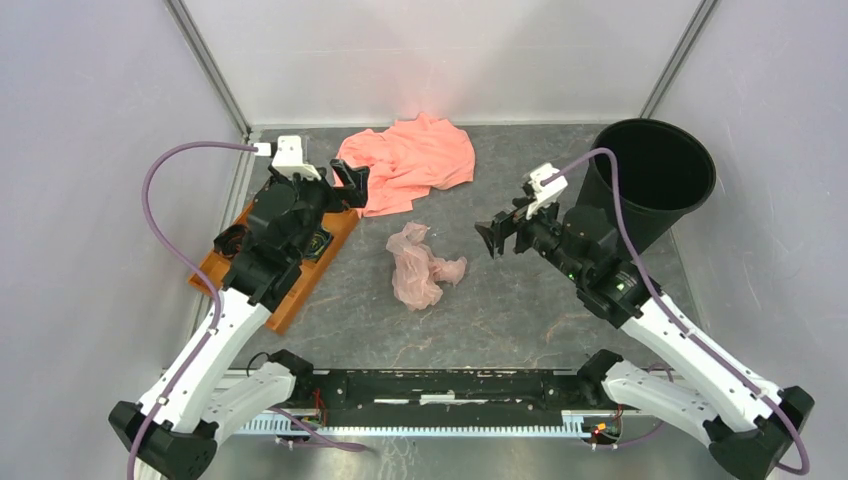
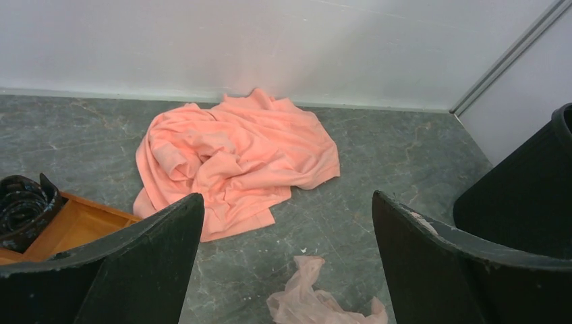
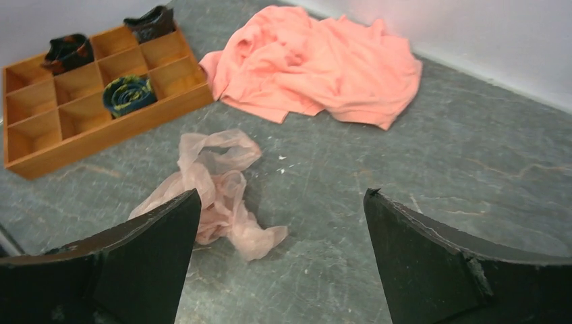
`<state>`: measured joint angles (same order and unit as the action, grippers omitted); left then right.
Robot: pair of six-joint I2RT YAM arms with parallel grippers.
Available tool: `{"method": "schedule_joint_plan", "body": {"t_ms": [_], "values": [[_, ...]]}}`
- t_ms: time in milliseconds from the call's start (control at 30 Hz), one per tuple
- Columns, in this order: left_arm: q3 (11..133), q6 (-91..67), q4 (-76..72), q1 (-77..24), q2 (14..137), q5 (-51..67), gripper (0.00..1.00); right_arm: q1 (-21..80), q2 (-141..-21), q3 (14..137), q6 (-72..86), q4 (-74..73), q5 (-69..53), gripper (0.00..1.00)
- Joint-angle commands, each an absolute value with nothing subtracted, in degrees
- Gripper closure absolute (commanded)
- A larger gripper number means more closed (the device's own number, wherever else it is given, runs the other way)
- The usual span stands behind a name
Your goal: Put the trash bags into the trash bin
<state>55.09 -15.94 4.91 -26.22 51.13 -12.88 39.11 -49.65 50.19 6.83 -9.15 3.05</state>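
Note:
A loose loop of the bag sticks out at the bag's far end, so I will next bring my left gripper down toward the bag (image 1: 422,266), with its fingers open over that end.
The pale pink translucent trash bag (image 1: 422,266) lies crumpled on the table's middle; it also shows in the left wrist view (image 2: 324,305) and the right wrist view (image 3: 216,190). The black round trash bin (image 1: 650,180) stands at the back right, its side showing in the left wrist view (image 2: 526,196). My left gripper (image 1: 352,183) is open and empty, above the table to the upper left of the bag. My right gripper (image 1: 497,238) is open and empty, to the right of the bag and left of the bin.
A salmon-orange cloth (image 1: 412,160) lies at the back centre. An orange compartment tray (image 1: 290,285) with dark rolled items sits at the left under my left arm, seen too in the right wrist view (image 3: 81,101). White walls enclose the table.

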Motion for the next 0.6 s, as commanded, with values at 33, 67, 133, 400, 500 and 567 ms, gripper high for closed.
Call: {"method": "schedule_joint_plan", "body": {"t_ms": [33,67,133,400,500,567], "values": [[54.9,-10.8,-1.2,-25.4,52.2,-12.5,0.0,42.7,-52.0,49.7,7.5,-5.7,6.7,0.02],[55.0,-10.8,-1.3,-25.4,52.5,-12.6,0.0,43.1,-52.7,49.8,7.6,-6.1,7.0,0.02],[55.2,-10.9,-1.7,-25.3,53.2,-12.6,0.0,43.7,-54.0,49.9,7.7,-6.9,7.8,0.02],[58.5,-12.0,2.0,-25.2,58.8,-14.6,0.0,44.4,-57.4,47.9,8.7,-8.0,10.5,0.02],[59.9,-13.0,3.7,-25.2,61.1,-15.1,0.0,44.4,-57.8,46.8,9.5,-8.2,11.4,0.02],[60.5,-15.9,4.9,-25.2,62.8,-16.4,0.0,44.4,-58.2,46.8,9.7,-9.0,11.1,0.02]]}}
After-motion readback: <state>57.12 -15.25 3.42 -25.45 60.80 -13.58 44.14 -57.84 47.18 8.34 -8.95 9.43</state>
